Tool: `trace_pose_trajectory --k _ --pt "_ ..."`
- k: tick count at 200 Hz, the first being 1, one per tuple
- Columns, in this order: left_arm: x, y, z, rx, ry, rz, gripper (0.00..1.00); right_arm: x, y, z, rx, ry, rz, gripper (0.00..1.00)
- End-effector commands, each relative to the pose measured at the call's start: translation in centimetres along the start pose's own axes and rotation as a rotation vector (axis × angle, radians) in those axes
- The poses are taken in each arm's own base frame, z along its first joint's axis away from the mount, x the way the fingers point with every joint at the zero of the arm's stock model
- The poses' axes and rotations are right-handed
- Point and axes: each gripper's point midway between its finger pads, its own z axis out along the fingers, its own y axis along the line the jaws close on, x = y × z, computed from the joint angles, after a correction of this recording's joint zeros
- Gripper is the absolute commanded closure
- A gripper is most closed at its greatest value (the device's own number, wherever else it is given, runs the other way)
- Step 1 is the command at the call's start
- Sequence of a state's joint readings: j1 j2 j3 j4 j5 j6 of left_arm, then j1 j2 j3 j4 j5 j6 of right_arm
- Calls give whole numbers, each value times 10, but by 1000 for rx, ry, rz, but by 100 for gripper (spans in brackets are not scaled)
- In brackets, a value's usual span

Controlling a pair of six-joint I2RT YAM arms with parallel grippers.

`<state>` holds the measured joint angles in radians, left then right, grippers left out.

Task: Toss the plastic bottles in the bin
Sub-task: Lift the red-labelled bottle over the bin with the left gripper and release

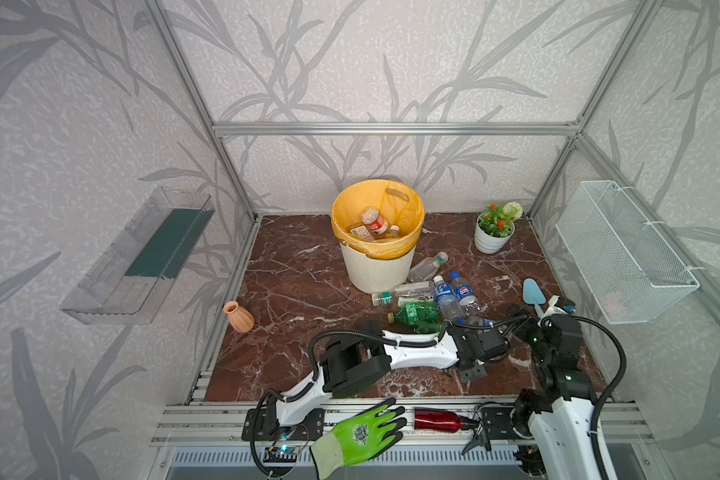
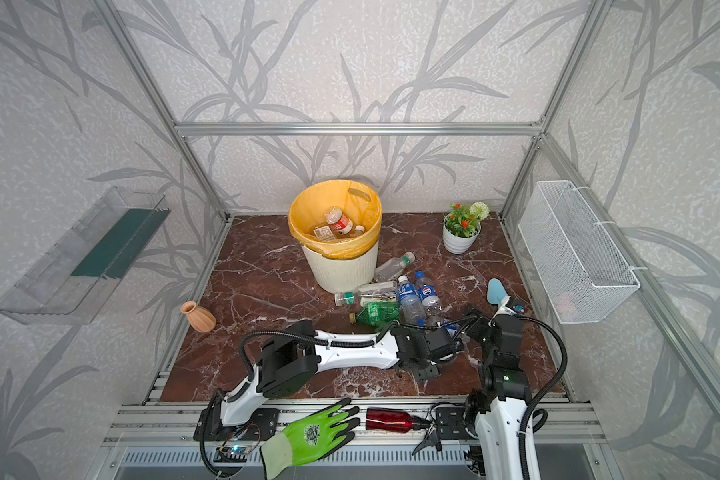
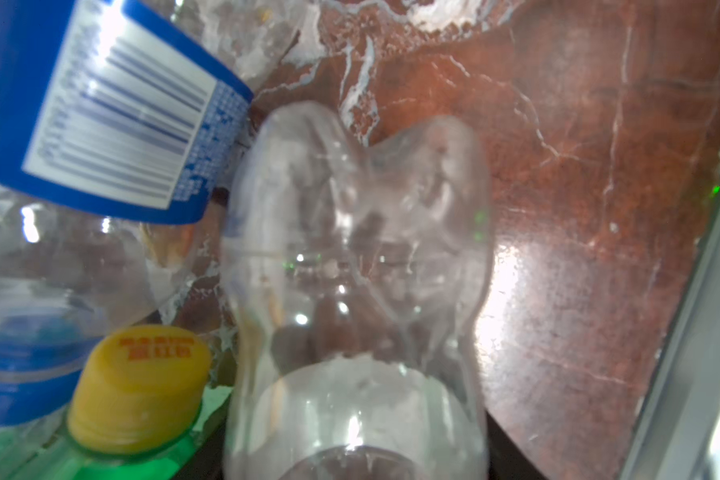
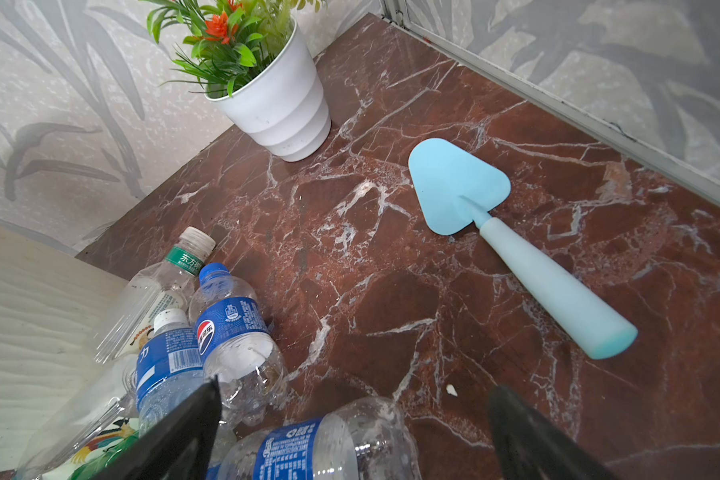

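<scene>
The clear plastic bottle should go up and outward next in my left gripper, over the bin's opening point(image 1: 378, 217), to be let go there, because the bin's rim is higher than the pile.
The bin point(image 1: 379, 272), cream and ribbed with a yellow bag, stands at the back and has plastic bottles point(image 1: 374, 220) inside. Several more plastic bottles point(image 1: 445, 297) lie in a pile on the floor to its right, among them a green one point(image 1: 416, 313). My left gripper point(image 1: 485, 336) reaches across into the pile. In the left wrist view it point(image 3: 356, 457) is shut on a clear bottle point(image 3: 358, 257), whose base points away. My right gripper point(image 4: 354, 415) hangs open just above a blue-labelled bottle point(image 4: 308, 449) at the pile's right edge.
A white flowerpot point(image 1: 493, 235) stands at the back right and a blue trowel point(image 4: 516, 245) lies near the right wall. A terracotta vase point(image 1: 238, 316) sits at the left. A red metal bottle point(image 1: 437, 419) and a green glove point(image 1: 362, 432) lie on the front rail.
</scene>
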<state>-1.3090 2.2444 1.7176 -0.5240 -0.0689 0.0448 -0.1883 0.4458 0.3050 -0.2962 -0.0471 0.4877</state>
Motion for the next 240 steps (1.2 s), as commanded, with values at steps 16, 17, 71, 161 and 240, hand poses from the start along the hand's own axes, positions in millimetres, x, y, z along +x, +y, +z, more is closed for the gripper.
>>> trace_pose_trajectory --k 16,17,71,161,240 --pt "-12 1 -29 14 -73 -22 48 -6 6 0 -30 -18 9 1" --pt "-13 1 -30 14 -75 -23 48 -6 7 0 -31 -17 10 1" --pt "-26 22 -109 -42 -286 -110 51 -7 15 2 -81 -21 18 1" --pt "3 171 -360 -618 -843 -307 52 -6 57 8 -330 8 57 2" --pt "10 270 -482 -809 -1153 -360 49 -12 73 2 -407 11 61 5"
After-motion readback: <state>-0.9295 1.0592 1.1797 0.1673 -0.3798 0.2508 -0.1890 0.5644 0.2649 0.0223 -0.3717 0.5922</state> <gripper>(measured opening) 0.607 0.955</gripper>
